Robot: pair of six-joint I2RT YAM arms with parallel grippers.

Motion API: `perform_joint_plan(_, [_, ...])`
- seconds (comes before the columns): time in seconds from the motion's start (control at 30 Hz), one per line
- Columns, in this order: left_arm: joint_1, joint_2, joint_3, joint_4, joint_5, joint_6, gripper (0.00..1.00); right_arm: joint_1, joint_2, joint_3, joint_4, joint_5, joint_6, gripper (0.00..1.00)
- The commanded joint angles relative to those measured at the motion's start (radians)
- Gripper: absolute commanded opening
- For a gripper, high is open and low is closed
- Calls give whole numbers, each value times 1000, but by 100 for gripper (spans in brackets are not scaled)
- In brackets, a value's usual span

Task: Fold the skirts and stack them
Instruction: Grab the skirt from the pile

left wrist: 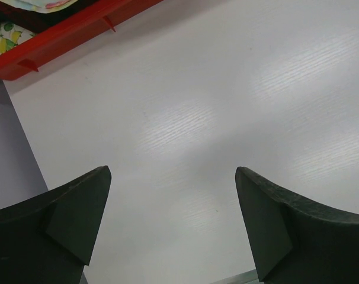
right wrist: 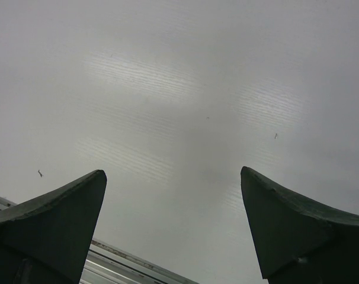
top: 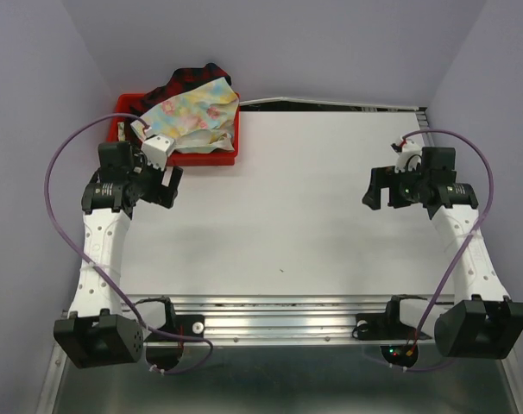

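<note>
The left gripper should next swing outward and to the right in the top view, then turn and go down onto the edge of the floral skirt [top: 192,114].
A pastel yellow and light blue floral skirt [top: 192,114] lies heaped on a dark red-and-black plaid skirt [top: 189,79] in the red tray [top: 211,159] at the back left. A corner of the floral skirt shows in the left wrist view [left wrist: 37,5]. My left gripper [top: 171,185] is open and empty, just in front of the tray over the white table. My right gripper [top: 375,188] is open and empty at the right side of the table. In both wrist views the jaws stand wide apart over bare table, the left gripper [left wrist: 172,195] and the right gripper [right wrist: 173,198] alike.
The white table [top: 287,216] reaches to purple walls at the back and sides. A metal rail [top: 279,312] runs along the near edge between the arm bases. The red tray's edge shows in the left wrist view [left wrist: 61,38]. Purple cables loop beside each arm.
</note>
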Motion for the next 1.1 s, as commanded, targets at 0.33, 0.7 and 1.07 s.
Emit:
perform_joint_plan(0.33, [-265, 431, 489, -53, -194, 559, 98, 0, 76, 61, 8, -53, -33, 100])
perform_joint_plan(0.7, [-524, 697, 569, 81, -480, 846, 98, 0, 68, 54, 21, -39, -30, 100])
perform_joint_plan(1.07, [-530, 931, 768, 124, -642, 923, 98, 0, 57, 20, 37, -33, -24, 100])
